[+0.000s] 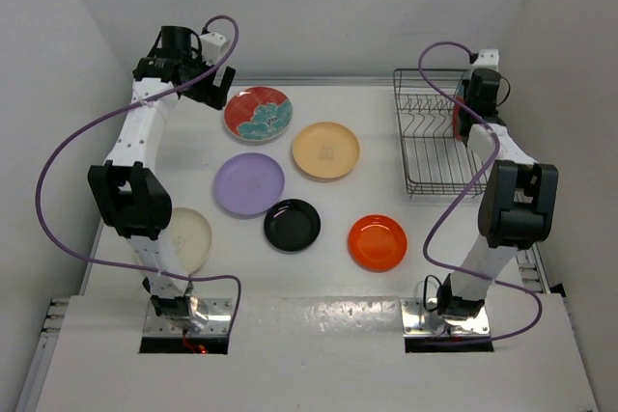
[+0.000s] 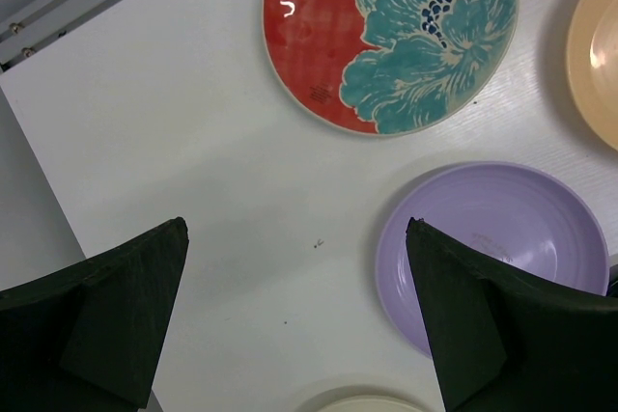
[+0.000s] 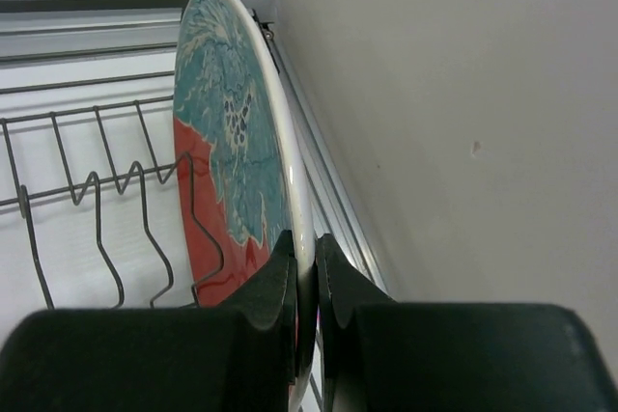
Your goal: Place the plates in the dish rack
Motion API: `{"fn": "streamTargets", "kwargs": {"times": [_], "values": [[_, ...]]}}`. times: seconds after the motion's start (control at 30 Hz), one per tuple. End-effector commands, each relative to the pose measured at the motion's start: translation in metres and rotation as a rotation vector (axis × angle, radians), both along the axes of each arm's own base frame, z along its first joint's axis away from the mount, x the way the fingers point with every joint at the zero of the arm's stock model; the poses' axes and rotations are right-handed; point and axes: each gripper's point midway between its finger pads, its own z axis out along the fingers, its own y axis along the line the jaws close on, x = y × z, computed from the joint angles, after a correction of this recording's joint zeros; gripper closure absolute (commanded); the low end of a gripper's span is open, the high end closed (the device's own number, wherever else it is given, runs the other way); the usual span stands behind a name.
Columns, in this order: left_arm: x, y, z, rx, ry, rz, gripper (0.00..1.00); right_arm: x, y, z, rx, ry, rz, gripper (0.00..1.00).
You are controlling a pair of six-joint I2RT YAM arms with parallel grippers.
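Observation:
My left gripper will next go down toward the tabletop, straddle the second red flowered plate's near rim (image 1: 226, 121) (image 2: 294, 90) and close on it, as it lies clear of other plates.
My right gripper (image 1: 470, 115) is shut on the rim of a red plate with teal flowers (image 3: 227, 142) and holds it upright on edge at the right end of the dark wire dish rack (image 1: 432, 142). In the right wrist view the fingers (image 3: 275, 282) pinch the rim beside the rack's tines (image 3: 106, 205). My left gripper (image 1: 210, 84) is open and empty, above the table at the back left. The second red flowered plate (image 1: 258, 114), pale yellow plate (image 1: 325, 150), lavender plate (image 1: 249, 184), black plate (image 1: 292, 225) and orange plate (image 1: 378, 242) lie flat. The cream-white plate (image 1: 193, 236) is partly hidden by the left arm.
The left wrist view shows my open gripper (image 2: 294, 229) over bare table, with the red flowered plate (image 2: 391, 36), lavender plate (image 2: 492, 248), yellow plate (image 2: 599, 45) and cream plate's edge (image 2: 367, 402) around it. White walls close in on the left, back and right, with the right wall near the rack.

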Motion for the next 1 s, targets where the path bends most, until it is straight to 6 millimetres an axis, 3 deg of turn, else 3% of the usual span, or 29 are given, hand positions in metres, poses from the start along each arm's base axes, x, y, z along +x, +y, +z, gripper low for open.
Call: {"fn": "streamTargets", "kwargs": {"times": [0.0,0.03,0.17,0.23,0.3,0.37,0.4,0.47,0.53,0.57,0.63,0.67,0.73,0.77,0.8,0.83,0.93,0.97], "values": [[0.001,0.003,0.001,-0.009,-0.012,0.008,0.00,0.005,-0.016,0.052,-0.005,-0.195,-0.087,0.96],[0.000,0.003,0.006,-0.009,-0.021,0.008,0.00,0.005,-0.015,0.053,-0.006,-0.186,-0.080,0.80],[-0.001,0.002,-0.007,-0.009,0.008,-0.006,0.00,0.005,-0.013,0.069,-0.024,-0.187,-0.057,0.49],[0.003,0.001,-0.024,-0.015,0.045,0.000,0.00,0.004,-0.013,0.080,-0.036,-0.200,-0.049,0.42],[0.007,0.001,-0.039,-0.015,0.077,0.001,0.00,0.002,-0.011,0.095,-0.038,-0.210,-0.032,0.27],[0.011,0.002,-0.047,-0.034,0.093,0.004,0.00,0.003,-0.008,0.104,-0.037,-0.210,-0.018,0.22],[0.012,0.002,-0.053,-0.034,0.106,0.004,0.00,0.001,-0.006,0.119,-0.036,-0.224,-0.009,0.19],[0.018,-0.001,-0.071,-0.056,0.138,0.015,0.00,0.000,0.002,0.122,-0.028,-0.214,0.011,0.16],[0.028,-0.002,-0.078,-0.070,0.140,0.030,0.00,-0.007,0.014,0.138,-0.031,-0.237,0.043,0.11],[0.032,0.003,-0.095,-0.079,0.166,0.049,0.01,-0.014,0.024,0.154,-0.039,-0.267,0.064,0.09],[0.046,0.002,-0.098,-0.098,0.142,0.068,0.01,-0.018,0.041,0.150,-0.036,-0.252,0.100,0.08],[0.052,0.007,-0.111,-0.084,0.150,0.102,0.01,-0.022,0.059,0.153,-0.030,-0.260,0.142,0.08],[0.068,0.013,-0.115,-0.094,0.114,0.136,0.01,-0.034,0.076,0.161,-0.006,-0.286,0.183,0.08],[0.074,0.014,-0.120,-0.103,0.112,0.162,0.03,-0.035,0.091,0.150,0.007,-0.268,0.219,0.07],[0.082,0.014,-0.130,-0.112,0.115,0.172,0.03,-0.043,0.097,0.161,0.019,-0.300,0.250,0.07],[0.088,0.013,-0.134,-0.121,0.111,0.180,0.03,-0.045,0.112,0.141,0.034,-0.264,0.284,0.07],[0.098,0.016,-0.147,-0.200,0.132,0.222,0.03,-0.059,0.139,0.142,0.080,-0.295,0.335,0.07],[0.099,0.018,-0.164,-0.246,0.167,0.252,0.03,-0.062,0.142,0.135,0.096,-0.287,0.338,0.07]]}}
